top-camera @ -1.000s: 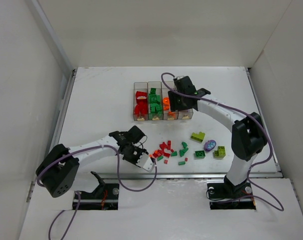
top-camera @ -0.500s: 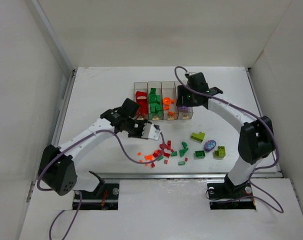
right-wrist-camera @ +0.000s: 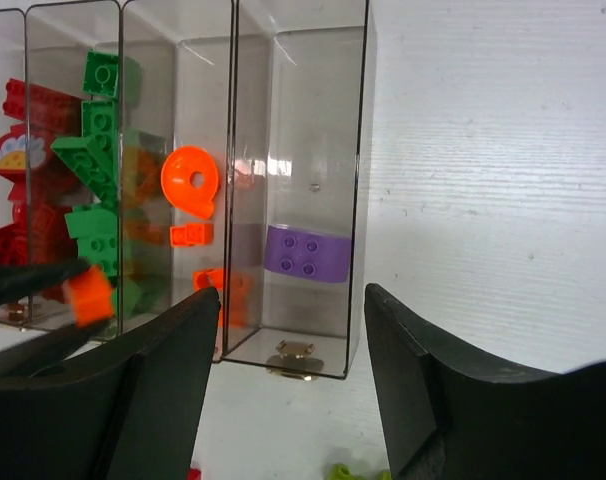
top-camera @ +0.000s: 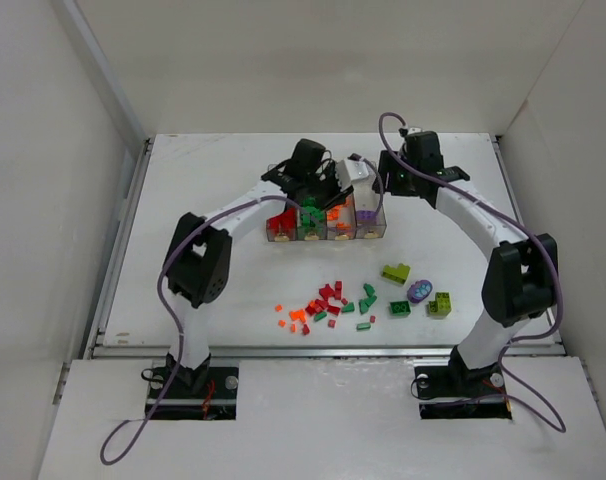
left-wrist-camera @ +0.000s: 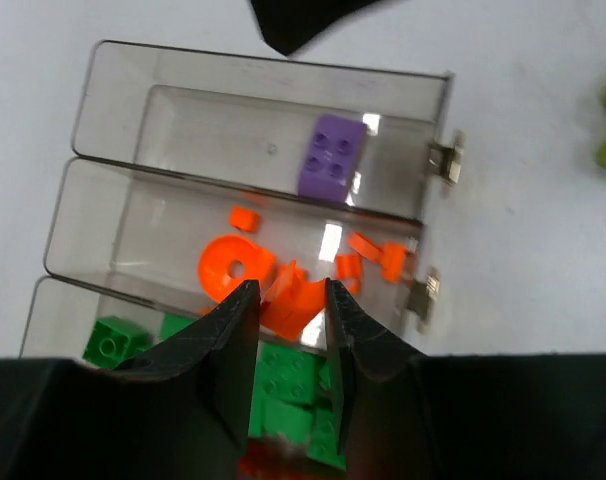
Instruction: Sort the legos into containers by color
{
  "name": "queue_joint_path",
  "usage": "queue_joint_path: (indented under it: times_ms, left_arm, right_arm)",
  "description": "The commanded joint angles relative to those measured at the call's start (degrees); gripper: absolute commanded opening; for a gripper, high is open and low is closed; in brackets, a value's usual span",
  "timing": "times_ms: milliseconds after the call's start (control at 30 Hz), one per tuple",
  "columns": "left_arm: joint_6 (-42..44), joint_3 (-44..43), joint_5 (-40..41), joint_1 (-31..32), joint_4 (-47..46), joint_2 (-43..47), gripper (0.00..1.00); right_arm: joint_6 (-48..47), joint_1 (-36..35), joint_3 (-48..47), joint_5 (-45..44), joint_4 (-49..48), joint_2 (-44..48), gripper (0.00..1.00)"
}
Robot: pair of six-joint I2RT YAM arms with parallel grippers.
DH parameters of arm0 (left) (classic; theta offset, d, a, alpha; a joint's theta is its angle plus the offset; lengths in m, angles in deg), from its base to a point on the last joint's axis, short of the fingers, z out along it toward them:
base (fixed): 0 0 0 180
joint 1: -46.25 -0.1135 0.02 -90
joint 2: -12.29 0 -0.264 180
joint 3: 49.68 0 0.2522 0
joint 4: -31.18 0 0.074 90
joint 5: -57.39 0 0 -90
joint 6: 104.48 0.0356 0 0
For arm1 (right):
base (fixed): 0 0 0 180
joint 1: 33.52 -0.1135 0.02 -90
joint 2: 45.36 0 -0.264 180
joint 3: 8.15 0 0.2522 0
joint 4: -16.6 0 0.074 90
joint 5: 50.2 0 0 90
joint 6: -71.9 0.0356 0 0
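My right gripper next moves back, left in the top view, and down onto the loose orange lego nearest the bins, since it lies apart.
The containers (top-camera: 328, 232) are four clear bins in a row at the table's middle back; from left they hold red, green, orange and purple legos. My left gripper (top-camera: 338, 200) hangs over the orange bin (left-wrist-camera: 133, 235), shut on a small orange lego (left-wrist-camera: 291, 300). That lego (right-wrist-camera: 89, 296) also shows at the left edge of the right wrist view. My right gripper (top-camera: 389, 190) hovers by the purple bin's (right-wrist-camera: 301, 120) right side, open and empty (right-wrist-camera: 291, 295). One purple brick (right-wrist-camera: 308, 252) lies in that bin. Loose red, green and orange legos (top-camera: 331, 300) lie in front of the bins.
Bigger pieces lie to the right of the loose pile: a lime-yellow brick (top-camera: 395, 272), a purple oval piece (top-camera: 420, 291), a green brick (top-camera: 400, 308) and a lime brick (top-camera: 440, 303). White walls enclose the table on three sides.
My left arm swung from the loose pile at the front up to the bins, carrying the orange lego. My right gripper drew back to the right, off the bins.
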Motion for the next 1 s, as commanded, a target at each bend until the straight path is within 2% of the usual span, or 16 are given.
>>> queue_joint_path:
  times_ms: [0, 100, 167, 200, 233, 300, 467, 600, 700, 767, 833, 867, 933, 967]
  left_arm:
    - [-6.00, -9.93, 2.36, -0.38, -2.25, -4.29, 0.04]
    - [-6.62, -14.68, 2.36, -0.38, -1.11, -8.87, 0.13]
    - [-6.10, -14.70, 2.89, -0.38, -0.50, -9.49, 0.24]
    - [-6.10, -13.57, 2.89, -0.38, -0.49, -9.49, 0.38]
    - [-5.49, -12.86, 3.41, -0.38, -0.49, -9.49, 0.42]
    - [-5.48, -10.23, 4.12, -0.90, -0.49, -7.92, 0.44]
    - [-5.48, -4.24, 5.35, -1.43, -3.31, -3.88, 0.67]
    - [-7.58, -3.62, 6.40, -2.13, -3.31, 1.56, 0.68]
    - [-13.11, -1.61, 10.26, -4.85, -1.81, 6.22, 0.68]
    - [-17.85, 2.50, 13.77, -8.35, -0.50, 12.46, 0.68]
    - [-25.21, 6.46, 19.30, -11.26, 1.34, 19.29, 0.68]
    - [-27.78, 8.66, 21.50, -14.06, 3.53, 21.60, 0.67]
    - [-32.88, 17.09, 29.46, -16.62, 5.47, 26.26, 0.65]
    - [-38.12, 19.99, 32.39, -17.68, 6.27, 30.63, 0.64]
  right_arm:
    - [-1.15, -0.05, -3.00, 1.03, -2.55, -1.16, 0.65]
    - [-1.15, 0.48, -3.53, 1.03, -1.93, -2.21, 0.65]
    - [-1.68, 0.48, -3.53, 1.03, -1.41, -2.22, 0.65]
    - [-1.68, 0.48, -3.53, 1.03, -0.88, -2.22, 0.65]
    - [-1.68, 0.48, -3.53, 0.51, -0.88, -2.22, 0.65]
    - [-1.68, 0.48, -3.53, 0.51, -0.88, -1.69, 0.65]
    - [-2.21, 0.48, -3.00, -0.02, -0.35, 0.24, 0.65]
    - [-3.00, -1.01, -2.48, -2.64, 0.97, 3.23, 0.67]
    - [-5.10, -7.24, -2.48, -10.81, 3.95, 5.17, 0.70]
    - [-5.11, -11.99, -1.78, -11.89, 5.27, 5.69, 0.70]
    - [-5.72, -15.06, -0.20, -9.79, 5.27, 6.22, 0.70]
    - [-6.33, -17.95, 1.90, -5.60, 3.97, 6.22, 0.71]
    - [-7.57, -20.95, 3.41, -1.45, 3.25, 5.61, 0.71]
    - [-7.57, -23.75, 3.41, 0.75, 3.25, 4.82, 0.71]
